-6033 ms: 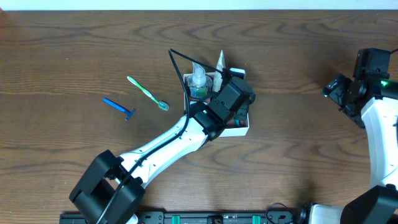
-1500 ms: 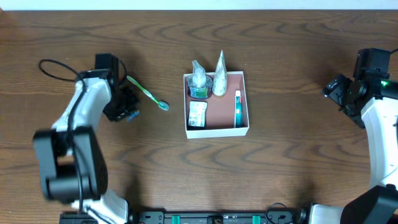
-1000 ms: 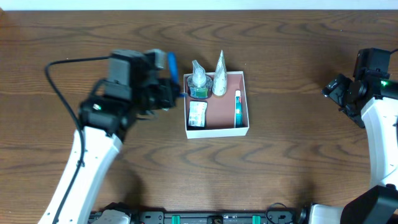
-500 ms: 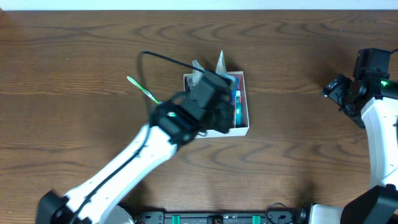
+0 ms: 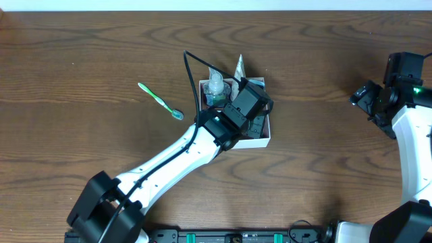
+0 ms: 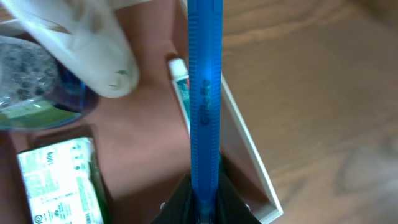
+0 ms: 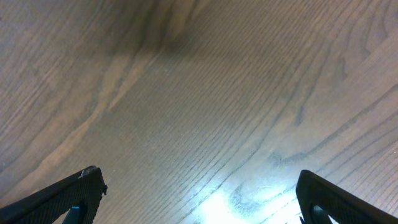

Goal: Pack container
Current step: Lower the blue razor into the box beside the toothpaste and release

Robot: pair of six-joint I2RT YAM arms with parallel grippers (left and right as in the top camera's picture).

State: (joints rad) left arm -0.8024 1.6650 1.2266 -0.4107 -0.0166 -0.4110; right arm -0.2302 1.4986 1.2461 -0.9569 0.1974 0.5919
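The left gripper turns and moves down toward the green-and-white packet next, since the blue razor hangs over the small toothpaste tube (image 6: 181,87) by the container's side.
The container (image 5: 262,141) is a white-walled square box with a reddish-brown floor (image 6: 146,149), and my left arm covers most of it from above. My left gripper (image 5: 251,102) hovers over its right half. It is shut on a blue razor (image 6: 205,93), whose handle points away along the right wall (image 6: 249,149). Inside lie a small toothpaste tube (image 6: 181,87), a white tube (image 6: 93,43), a clear bottle (image 6: 31,81) and a green-and-white packet (image 6: 56,177). My right gripper (image 5: 368,100) is open and empty over bare wood at the far right.
A green toothbrush (image 5: 160,100) lies on the wooden table to the left of the container. My left arm's cable (image 5: 194,71) loops above the box's back left corner. The table's far edge runs along the top of the overhead view.
My left arm has swung from the table's left side to over the container, carrying the blue razor that lay by the toothbrush. My right arm has not moved.
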